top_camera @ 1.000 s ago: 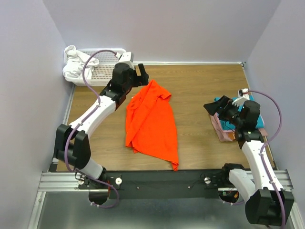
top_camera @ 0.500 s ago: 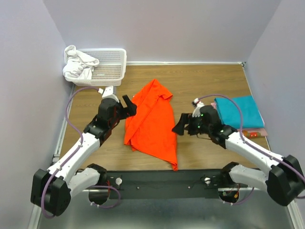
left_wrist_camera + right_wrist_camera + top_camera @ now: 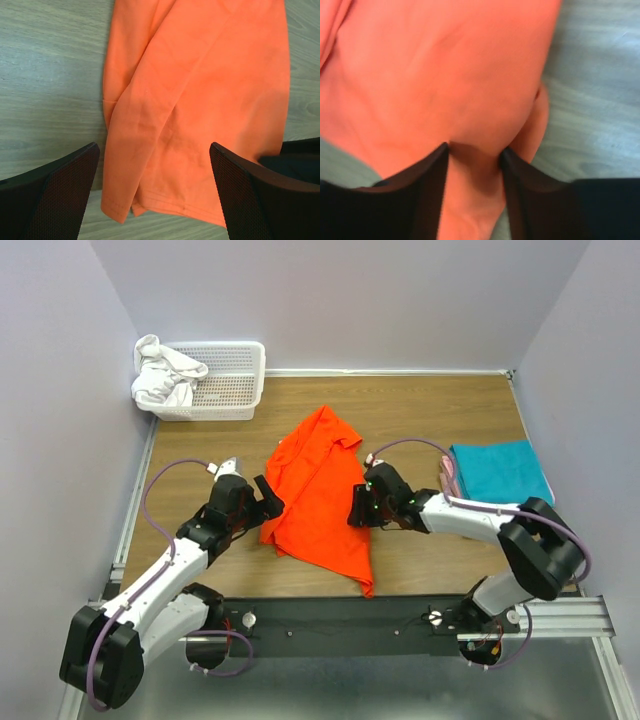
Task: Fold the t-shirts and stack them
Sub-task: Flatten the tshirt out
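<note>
I should bring my left gripper back and down onto the near tip of the folded-over orange strip [image 3: 267, 537] [image 3: 118, 209], since that narrow end sticks out over bare wood.
A bright orange t-shirt [image 3: 318, 495] lies crumpled and roughly flat in the middle of the wooden table, collar end toward the back. My left gripper [image 3: 268, 498] hovers at its left hem, wide open; in the left wrist view the hem [image 3: 200, 90] lies between the spread fingers of my left gripper [image 3: 154, 148]. My right gripper [image 3: 357, 510] sits on the shirt's right edge. There its jaws [image 3: 474, 148] are half narrowed and straddle a raised fold of orange cloth [image 3: 445, 75], still apart. A folded teal t-shirt [image 3: 500, 470] tops a stack at the right.
A white mesh basket [image 3: 225, 380] stands at the back left with a white cloth [image 3: 160, 375] draped over its left rim. A pink edge [image 3: 447, 480] shows under the teal shirt. Bare wood [image 3: 430, 410] lies behind the right arm. Walls close in on both sides.
The right arm swung in from the right side to the orange shirt's edge, and the left came forward from the shirt's back end. The right jaws have narrowed over a fold of it. The left jaws stayed wide.
</note>
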{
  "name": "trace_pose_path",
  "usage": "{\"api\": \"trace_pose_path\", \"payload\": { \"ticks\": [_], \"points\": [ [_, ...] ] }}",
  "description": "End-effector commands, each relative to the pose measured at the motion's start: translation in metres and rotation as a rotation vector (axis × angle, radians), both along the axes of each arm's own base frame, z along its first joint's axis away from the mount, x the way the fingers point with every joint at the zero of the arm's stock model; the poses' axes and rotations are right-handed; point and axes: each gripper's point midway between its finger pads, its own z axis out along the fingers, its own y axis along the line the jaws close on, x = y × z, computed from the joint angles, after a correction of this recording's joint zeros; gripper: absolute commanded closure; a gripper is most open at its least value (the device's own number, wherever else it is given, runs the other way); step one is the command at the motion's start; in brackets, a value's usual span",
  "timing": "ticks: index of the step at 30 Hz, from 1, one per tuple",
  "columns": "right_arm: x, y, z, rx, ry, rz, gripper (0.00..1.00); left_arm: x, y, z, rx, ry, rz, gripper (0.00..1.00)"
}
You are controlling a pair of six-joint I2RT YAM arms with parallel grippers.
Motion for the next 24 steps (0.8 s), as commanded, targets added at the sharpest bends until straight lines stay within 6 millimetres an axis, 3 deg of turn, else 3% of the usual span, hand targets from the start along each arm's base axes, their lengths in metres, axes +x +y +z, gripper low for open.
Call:
{"api": "trace_pose_path", "payload": {
  "ticks": [1, 2, 7, 13, 15, 19, 22, 24],
  "points": [
    [0.036, -0.005, -0.008, -0.09, -0.064, -0.145, 0.56, -0.004, -0.006, 0.002, -0.034, 0.011, -0.012, 0.02],
    [0.042, -0.012, -0.011, -0.132, -0.072, -0.185, 0.63, -0.004, -0.006, 0.001, -0.032, 0.015, -0.015, 0.02],
    [0.075, -0.029, -0.02, -0.258, -0.109, -0.281, 0.77, -0.004, -0.01, -0.004, -0.026, 0.028, -0.039, 0.01],
    [0.123, -0.051, -0.02, -0.297, -0.119, -0.362, 0.77, -0.012, -0.026, -0.008, -0.054, 0.039, -0.13, 0.02],
    [0.138, -0.049, -0.012, -0.297, -0.142, -0.359, 0.73, -0.014, -0.033, -0.01, -0.05, 0.039, -0.161, 0.02],
    [0.146, -0.045, 0.01, -0.274, -0.184, -0.344, 0.61, -0.02, -0.045, -0.013, -0.024, 0.045, -0.208, 0.02],
    [0.142, -0.047, 0.028, -0.247, -0.211, -0.345, 0.45, -0.024, -0.06, -0.013, 0.007, 0.046, -0.259, 0.02],
    [0.134, -0.052, 0.03, -0.244, -0.209, -0.352, 0.28, -0.022, -0.072, -0.01, 0.039, 0.032, -0.286, 0.02]
  ]
}}
